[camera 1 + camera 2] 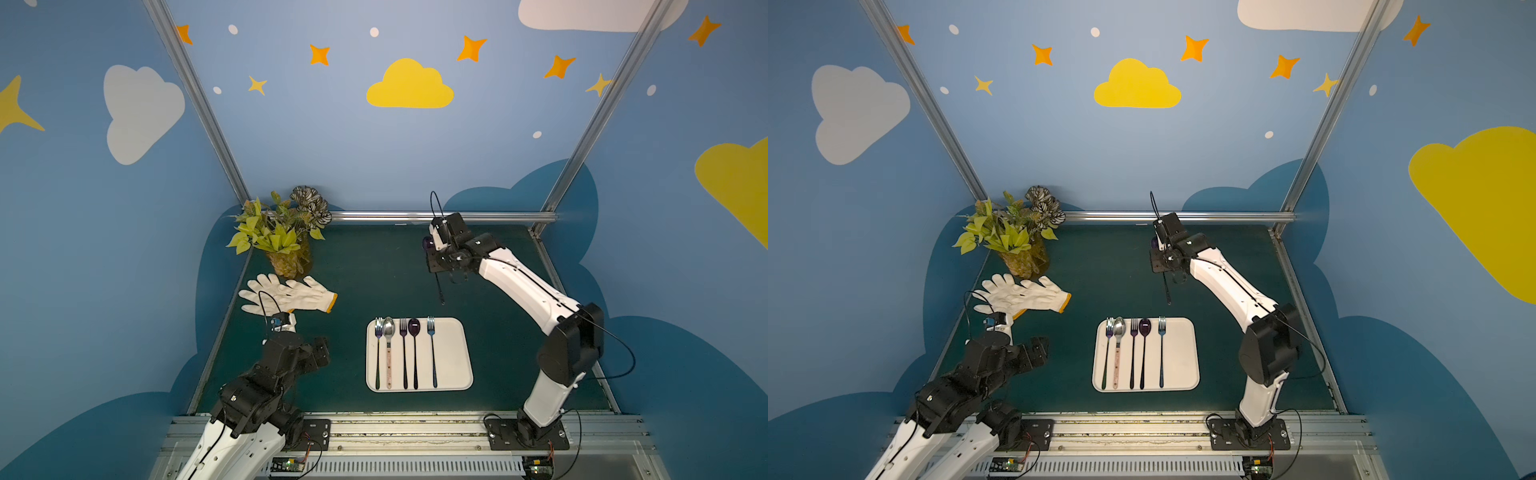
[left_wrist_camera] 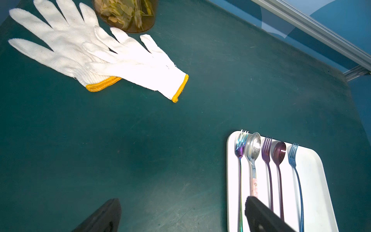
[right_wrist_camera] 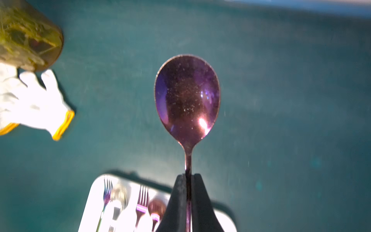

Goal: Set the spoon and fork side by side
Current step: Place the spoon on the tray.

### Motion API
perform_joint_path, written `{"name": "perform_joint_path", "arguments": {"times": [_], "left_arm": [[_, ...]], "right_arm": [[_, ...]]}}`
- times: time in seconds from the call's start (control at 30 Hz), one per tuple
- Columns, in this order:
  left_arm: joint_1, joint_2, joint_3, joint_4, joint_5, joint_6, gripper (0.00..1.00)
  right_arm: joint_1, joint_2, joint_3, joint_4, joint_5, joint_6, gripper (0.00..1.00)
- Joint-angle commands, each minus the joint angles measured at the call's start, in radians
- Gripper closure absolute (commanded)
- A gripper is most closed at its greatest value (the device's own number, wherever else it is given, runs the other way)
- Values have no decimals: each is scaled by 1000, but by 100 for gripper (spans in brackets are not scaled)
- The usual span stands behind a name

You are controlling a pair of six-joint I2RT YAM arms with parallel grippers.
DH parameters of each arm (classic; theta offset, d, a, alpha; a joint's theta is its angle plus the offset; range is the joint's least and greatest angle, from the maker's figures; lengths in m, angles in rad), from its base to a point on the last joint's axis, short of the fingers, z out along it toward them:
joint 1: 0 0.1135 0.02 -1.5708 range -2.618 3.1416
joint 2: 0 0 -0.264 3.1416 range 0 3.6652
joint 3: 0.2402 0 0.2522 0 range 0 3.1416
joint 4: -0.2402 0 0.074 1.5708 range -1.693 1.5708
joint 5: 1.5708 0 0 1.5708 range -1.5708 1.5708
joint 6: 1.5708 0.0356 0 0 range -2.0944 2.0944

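Observation:
The right gripper carries the purple spoon back and down onto the tray's bare strip point(image 1: 446, 352) beside the blue fork next and releases it, since that fork lacks one.
My right gripper point(image 3: 188, 176) is shut on the neck of a purple spoon point(image 3: 187, 96), held high over the back of the table; its handle hangs down in a top view point(image 1: 439, 286). The white tray point(image 1: 453, 353) holds several pieces in a row: an iridescent fork point(image 1: 378, 353), a silver spoon point(image 1: 388, 330), a dark purple fork point(image 1: 404, 353), a dark purple spoon point(image 1: 414, 328) and a blue fork point(image 1: 432, 353). My left gripper point(image 2: 183, 200) hovers open and empty left of the tray, both fingers clear of its edge.
Two white gloves point(image 1: 286, 293) with yellow cuffs lie overlapped at the left. Behind them a potted plant point(image 1: 282, 237) stands in the back left corner. A metal rail point(image 1: 415, 216) runs along the back of the green mat point(image 1: 374, 270).

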Motion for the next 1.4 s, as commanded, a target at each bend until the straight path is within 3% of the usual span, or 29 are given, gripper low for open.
{"name": "perform_joint_path", "arguments": {"times": [0.0,0.17,0.33,0.6,1.37], "left_arm": [[4,-1,-5,20,4,21,0],[4,1,-4,24,14,26,0],[3,0,-3,24,23,27,0],[2,-3,-2,25,29,27,0],[2,-6,-2,16,20,20,0]], "right_arm": [[3,-103,-218,16,-76,186,100],[30,-295,-551,162,-107,345,100],[65,-328,-696,244,-134,386,100],[93,-249,-730,277,-124,326,100],[81,-141,-753,304,-123,316,100]]}}
